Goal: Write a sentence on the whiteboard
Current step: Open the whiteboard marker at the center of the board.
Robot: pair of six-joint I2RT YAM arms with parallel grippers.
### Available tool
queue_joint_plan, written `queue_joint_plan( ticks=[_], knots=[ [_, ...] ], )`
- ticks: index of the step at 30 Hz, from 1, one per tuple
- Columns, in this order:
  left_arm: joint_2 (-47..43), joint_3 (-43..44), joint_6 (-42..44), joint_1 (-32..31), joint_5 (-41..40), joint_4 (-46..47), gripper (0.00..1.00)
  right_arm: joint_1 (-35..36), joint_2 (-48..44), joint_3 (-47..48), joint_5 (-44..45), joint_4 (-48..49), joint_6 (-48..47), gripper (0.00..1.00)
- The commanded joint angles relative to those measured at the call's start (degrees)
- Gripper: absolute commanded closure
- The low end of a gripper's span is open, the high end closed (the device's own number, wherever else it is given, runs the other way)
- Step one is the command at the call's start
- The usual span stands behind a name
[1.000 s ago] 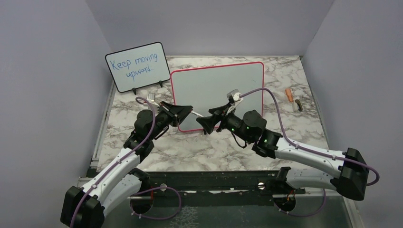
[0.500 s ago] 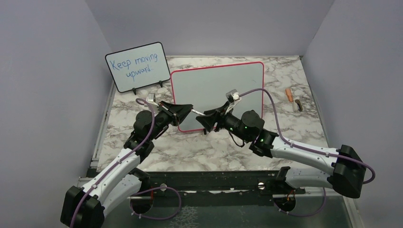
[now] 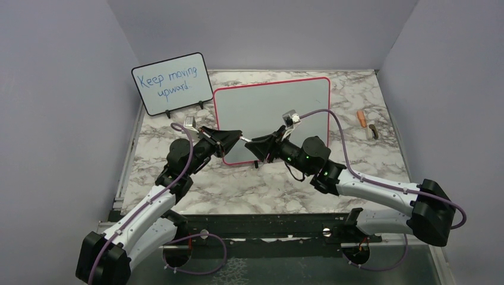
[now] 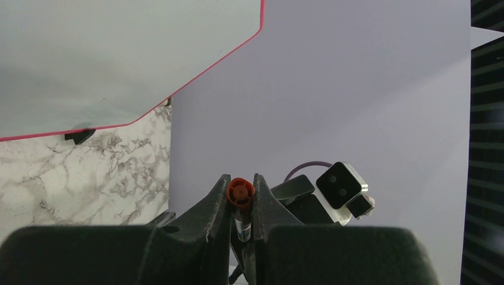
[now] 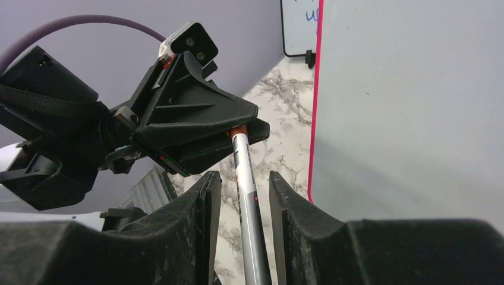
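I will next pull the marker's red end in my left gripper off to its left in the top view and lower it to release it, because bare marble lies below there.
The whiteboard [image 3: 273,113] with the red-pink frame stands tilted on the marble table; its face [image 5: 410,107] bears no writing. In front of its lower left corner my left gripper [image 3: 236,136] is shut on a grey marker [image 3: 245,140]; the marker's red end [image 4: 241,191] sits between the jaws. My right gripper [image 3: 257,143] faces it tip to tip. The marker's barrel [image 5: 246,178] runs between the right gripper's [image 5: 244,175] jaws with a gap on each side, so they stand open.
A smaller black-framed board [image 3: 172,83] with blue writing stands at the back left. An orange piece [image 3: 361,117] and a dark piece [image 3: 373,132] lie on the table [image 3: 267,190] to the right of the whiteboard. Purple walls close in three sides.
My right gripper has slid left toward the left gripper, over the marker's barrel, and its jaws have narrowed around it. The left arm has stayed put.
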Motion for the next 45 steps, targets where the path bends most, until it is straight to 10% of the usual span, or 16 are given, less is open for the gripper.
queue_joint_plan(
  ticks=[1, 15, 23, 45],
  knots=[
    [0.25, -0.45, -1.99, 0.12, 0.65, 2.5, 1.0, -0.35, 0.94, -0.08, -3.18, 2.5, 0.64, 0.62],
    [0.23, -1.26, -2.69, 0.16, 0.38, 2.7, 1.0, -0.75, -0.06, -1.48, -2.87, 4.75, 1.59, 0.74],
    [0.03, -2.73, -3.78, 0.14, -0.97, 2.79, 1.0, -0.78, -0.59, -2.82, -2.99, 6.18, 1.82, 0.99],
    [-6.31, -6.31, 1.33, 0.2, -20.4, 1.08, 1.0, -0.74, -13.68, -8.21, -0.14, -5.55, -5.59, 0.99]
  ],
)
